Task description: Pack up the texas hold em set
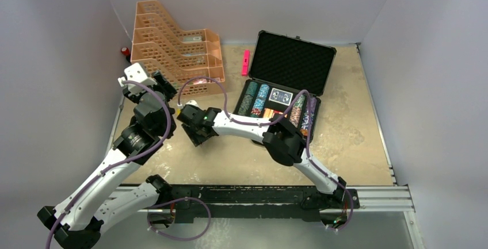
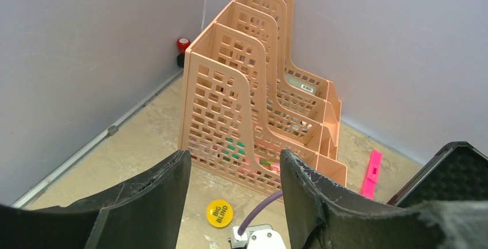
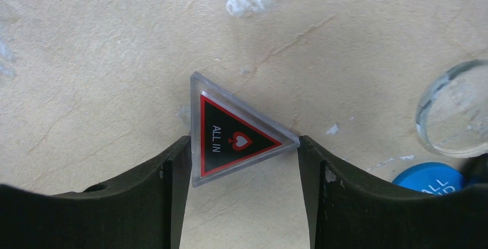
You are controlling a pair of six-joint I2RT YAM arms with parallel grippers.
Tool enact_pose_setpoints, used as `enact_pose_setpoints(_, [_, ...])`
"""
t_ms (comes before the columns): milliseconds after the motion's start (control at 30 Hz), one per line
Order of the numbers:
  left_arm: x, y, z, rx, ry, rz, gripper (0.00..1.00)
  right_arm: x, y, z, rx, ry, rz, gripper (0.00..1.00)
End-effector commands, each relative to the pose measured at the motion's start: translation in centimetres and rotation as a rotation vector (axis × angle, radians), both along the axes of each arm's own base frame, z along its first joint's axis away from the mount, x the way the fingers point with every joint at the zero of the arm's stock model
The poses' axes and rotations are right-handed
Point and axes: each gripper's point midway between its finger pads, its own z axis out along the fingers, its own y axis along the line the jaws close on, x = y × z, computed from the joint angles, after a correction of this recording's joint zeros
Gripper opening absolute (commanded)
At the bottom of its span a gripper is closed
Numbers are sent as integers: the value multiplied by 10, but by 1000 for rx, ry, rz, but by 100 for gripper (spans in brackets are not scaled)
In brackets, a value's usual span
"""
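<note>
The case is open, so I will lift my right gripper, swing it to the right in the top view and release the triangle onto the blue card deck (image 1: 281, 96).
The black case (image 1: 293, 59) lies open at the back right, its lid up. Striped chip stacks (image 1: 253, 99) and a blue card deck (image 1: 281, 96) sit in its tray. A clear triangular "ALL IN" button (image 3: 230, 134) lies flat on the table. My right gripper (image 3: 244, 145) is down over it, one fingertip against its left edge and the other against its right corner. A yellow "BIG BLIND" button (image 2: 220, 213) lies on the table under my left gripper (image 2: 236, 174), which hangs open and empty before the orange trays. A blue button (image 3: 429, 177) and a clear disc (image 3: 457, 108) lie right of the triangle.
Orange mesh trays (image 1: 172, 48) stand at the back left, with coloured items showing through the front wall. A pink marker (image 1: 246, 62) lies between the trays and the case. A small red-capped object (image 1: 125, 50) sits in the back left corner. Grey walls enclose the table.
</note>
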Motion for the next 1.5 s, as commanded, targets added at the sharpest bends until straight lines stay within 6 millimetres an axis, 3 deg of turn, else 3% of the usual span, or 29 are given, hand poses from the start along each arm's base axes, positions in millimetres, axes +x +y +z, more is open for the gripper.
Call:
enact_pose_setpoints(0, [-1,2,6,-28,-32,7,57,21,-3,62,108,-150,-68,61])
enact_pose_setpoints(133, [-2,4,7,-36,-38,13,57,36,-18,104,196,-233,-134,60])
enact_pose_setpoints(300, [-9,12,10,-52,-60,42,57,62,-59,131,273,-312,-289,60])
enact_pose_setpoints(500, [-9,11,9,-54,-62,37,57,96,-140,151,346,-337,-555,60])
enact_pose_setpoints(567, [-7,10,8,-54,-60,30,57,104,-166,150,342,-346,-612,60])
enact_pose_setpoints(700, [-4,6,6,-49,-50,19,57,116,-223,128,269,-321,-766,60])
enact_pose_setpoints(867, [-1,2,4,-44,-41,9,57,123,-269,108,253,-280,-888,61])
enact_pose_setpoints(1033, [2,-1,1,-34,-27,0,57,131,-297,94,217,-266,-946,61])
enact_pose_setpoints(1467, [10,-8,-7,-15,2,-8,57,155,-319,82,189,-271,-960,64])
